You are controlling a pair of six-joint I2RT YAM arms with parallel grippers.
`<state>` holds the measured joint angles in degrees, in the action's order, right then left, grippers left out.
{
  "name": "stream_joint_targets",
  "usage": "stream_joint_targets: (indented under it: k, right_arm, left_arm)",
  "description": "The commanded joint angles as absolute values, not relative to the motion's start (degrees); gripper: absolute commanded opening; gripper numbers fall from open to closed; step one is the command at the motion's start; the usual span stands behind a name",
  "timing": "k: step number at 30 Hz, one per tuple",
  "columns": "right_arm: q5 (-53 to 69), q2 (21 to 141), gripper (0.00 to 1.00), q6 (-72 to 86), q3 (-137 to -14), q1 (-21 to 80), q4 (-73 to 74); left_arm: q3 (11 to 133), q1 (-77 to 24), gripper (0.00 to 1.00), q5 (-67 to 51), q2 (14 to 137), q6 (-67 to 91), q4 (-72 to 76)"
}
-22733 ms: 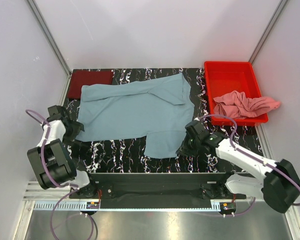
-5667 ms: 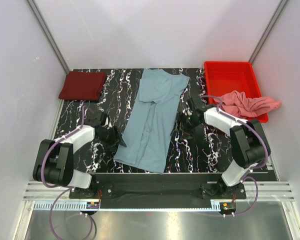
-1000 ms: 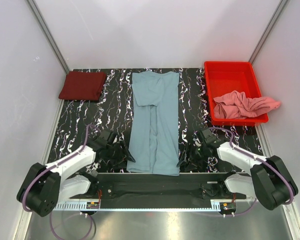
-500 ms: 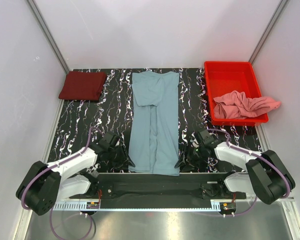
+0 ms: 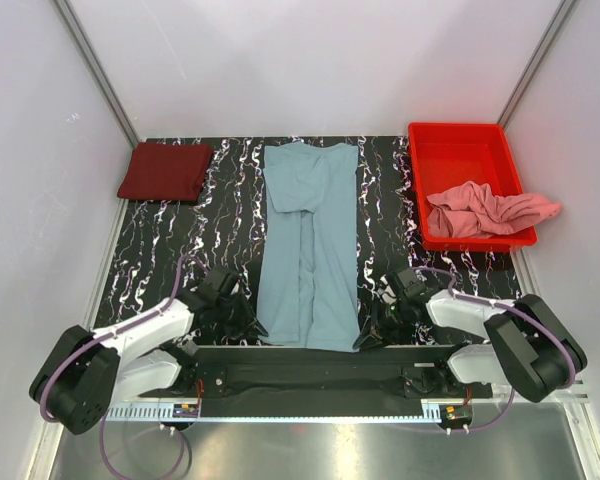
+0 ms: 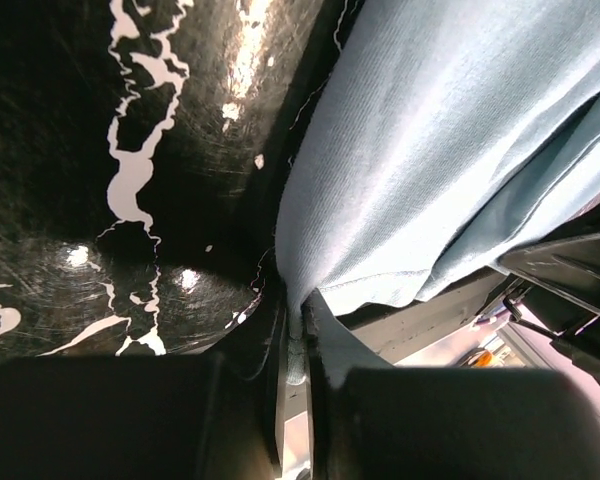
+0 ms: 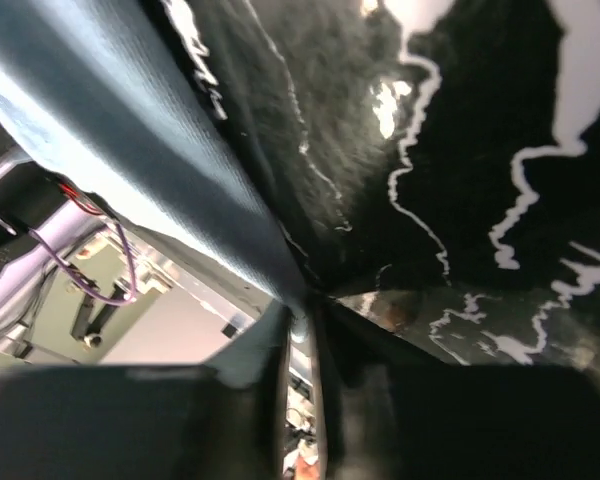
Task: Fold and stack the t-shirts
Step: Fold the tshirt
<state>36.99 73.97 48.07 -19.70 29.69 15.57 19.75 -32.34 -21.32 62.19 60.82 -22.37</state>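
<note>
I will carry the t-shirt's hem corner outward with my left gripper and release it onto the t-shirt beside the flap's near edge (image 5: 274, 218), because the t-shirt still lies long.
The grey-blue t-shirt (image 5: 310, 250) lies as a long narrow strip down the middle of the black marbled table (image 5: 200, 240), sleeves folded in. My left gripper (image 5: 253, 327) is shut on its near left hem corner (image 6: 305, 300). My right gripper (image 5: 364, 335) is shut on the near right hem corner (image 7: 295, 300). A folded maroon t-shirt (image 5: 165, 171) rests at the far left corner. A crumpled salmon pink t-shirt (image 5: 485, 212) hangs over the right rim of the red tray (image 5: 450, 150).
The red tray stands at the far right of the table. White walls with metal posts close in both sides. The arms' black mounting rail (image 5: 310, 360) runs along the near table edge, just in front of the shirt's hem.
Both grippers have moved inward to the hem corners of the grey-blue t-shirt and closed on the cloth. The shirt itself now lies in a long narrow strip.
</note>
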Motion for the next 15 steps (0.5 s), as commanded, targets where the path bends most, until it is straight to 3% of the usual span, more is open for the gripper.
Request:
stream_joint_targets:
  k: [1, 4, 9, 15]
  right_arm:
    - [37.7, 74.18, 0.11, 49.3, -19.07, 30.93, 12.39]
    - [37.62, 69.98, 0.01, 49.92, -20.65, 31.64, 16.41]
    - [29.47, 60.74, 0.0, 48.08, -30.99, 31.38, 28.28]
    - [31.19, 72.32, 0.0, 40.44, -44.18, 25.58, 32.87]
  left_arm:
    - [17.84, -33.66, 0.0, -18.63, 61.79, 58.8, -25.92]
    - [18.63, -34.8, 0.0, -18.89, 58.9, 59.59, -28.29]
    - [30.71, -34.81, 0.0, -13.74, 55.11, 56.61, -39.61]
    - [48.14, -32.88, 0.04, -9.84, 68.97, 49.05, -45.43]
